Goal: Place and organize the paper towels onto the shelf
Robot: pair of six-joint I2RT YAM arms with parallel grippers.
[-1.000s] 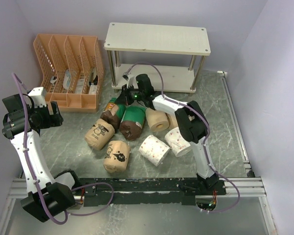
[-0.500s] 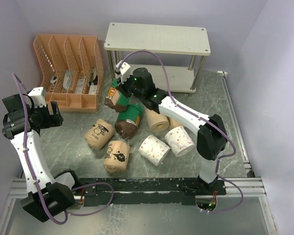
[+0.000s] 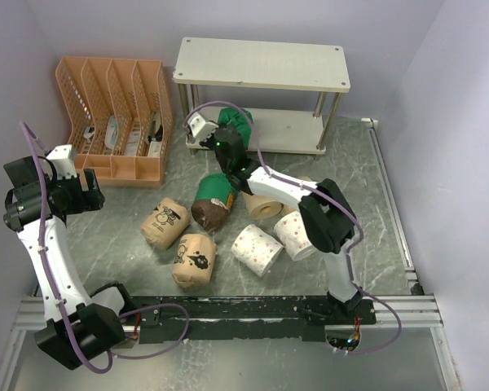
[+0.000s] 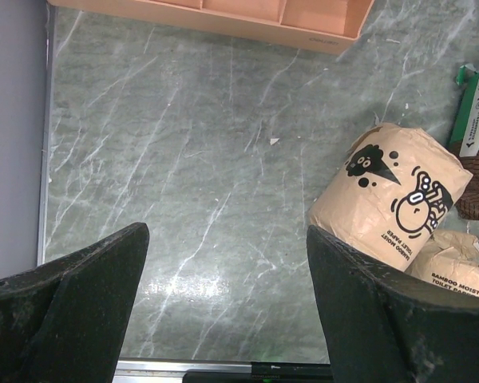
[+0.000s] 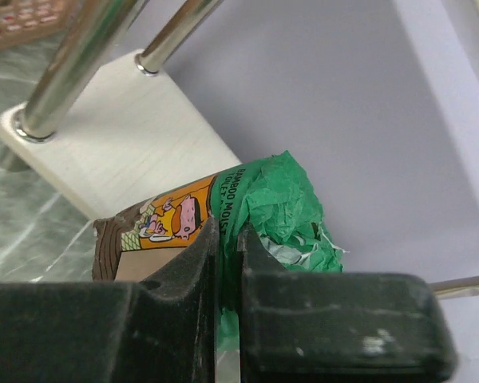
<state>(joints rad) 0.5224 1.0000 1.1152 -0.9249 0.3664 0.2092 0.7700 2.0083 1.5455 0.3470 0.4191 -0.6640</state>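
Note:
My right gripper is going to move the roll [image 3: 238,122] outward and to the left in the top view next, to the shelf's lower board, which is empty beside the silver posts [image 5: 72,56].
My right gripper [image 3: 225,138] is shut on a brown-wrapped, green-topped paper towel roll [image 3: 238,122] and holds it at the left end of the shelf's lower board [image 3: 293,130]. In the right wrist view the jaws [image 5: 227,239] pinch the roll's green wrapper [image 5: 279,199] next to the lower board [image 5: 128,136] and a silver post [image 5: 72,56]. The other rolls lie on the table: a second brown one [image 3: 212,199], two tan printed [image 3: 165,221] [image 3: 194,259], two white dotted [image 3: 257,248] [image 3: 297,232], two plain tan [image 3: 265,202]. My left gripper [image 3: 75,194] is open and empty.
An orange slotted file organizer [image 3: 118,118] stands at the back left, beside the shelf; its edge shows in the left wrist view [image 4: 223,16]. The left wrist view also shows a printed roll [image 4: 399,195] to the right of my open left gripper [image 4: 227,235]. The shelf's top board [image 3: 261,63] is bare.
My right gripper has lifted the brown, green-topped roll off the pile and carried it back to the left end of the shelf's lower board. The left arm has not moved.

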